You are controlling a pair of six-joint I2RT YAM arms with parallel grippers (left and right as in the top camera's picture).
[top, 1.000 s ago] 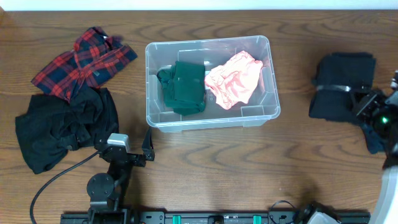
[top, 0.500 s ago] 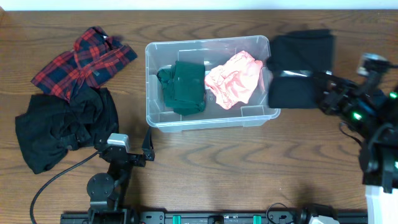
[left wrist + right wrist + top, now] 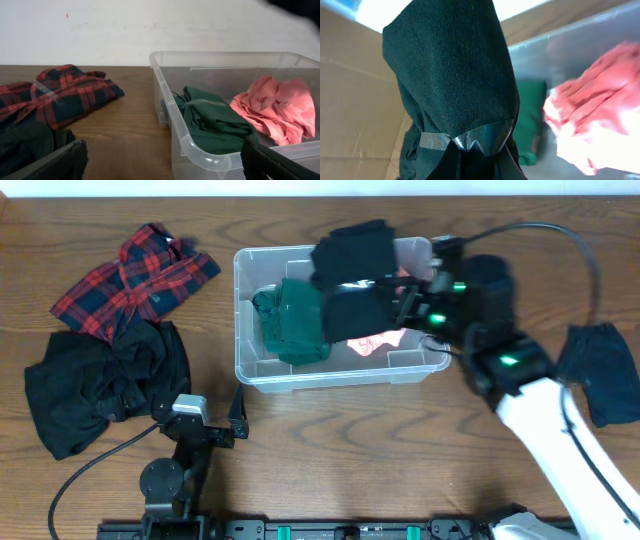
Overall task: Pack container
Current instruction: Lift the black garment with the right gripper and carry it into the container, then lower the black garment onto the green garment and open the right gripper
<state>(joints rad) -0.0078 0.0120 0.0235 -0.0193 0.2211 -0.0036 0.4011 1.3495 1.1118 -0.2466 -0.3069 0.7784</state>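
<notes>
My right gripper will move across and down onto the green garment [image 3: 295, 330] [image 3: 527, 115] to let go, because that is below it and to its left in the overhead view.
The clear plastic container [image 3: 245, 365] stands at the table's middle back and holds a folded green garment [image 3: 295, 330] and a crumpled pink garment [image 3: 375, 342]. My right gripper [image 3: 392, 298] is shut on a black garment [image 3: 352, 280] and holds it above the container's middle. In the right wrist view the black garment [image 3: 450, 75] fills the left and middle of the frame, pinched by the fingertips at the bottom, with the green garment [image 3: 527, 115] and pink garment [image 3: 590, 125] below. My left gripper [image 3: 212, 422] rests open and empty in front of the container's [image 3: 200, 150] left corner.
A red plaid shirt [image 3: 130, 275] and a black garment heap [image 3: 100, 385] lie left of the container. Another dark garment [image 3: 600, 375] lies at the right. The left wrist view shows the plaid shirt [image 3: 55, 92] and the green garment [image 3: 212, 122].
My right arm has swung left, carrying the black garment from the table's right side to above the container. A dark garment stays behind on the right. The left arm has not moved.
</notes>
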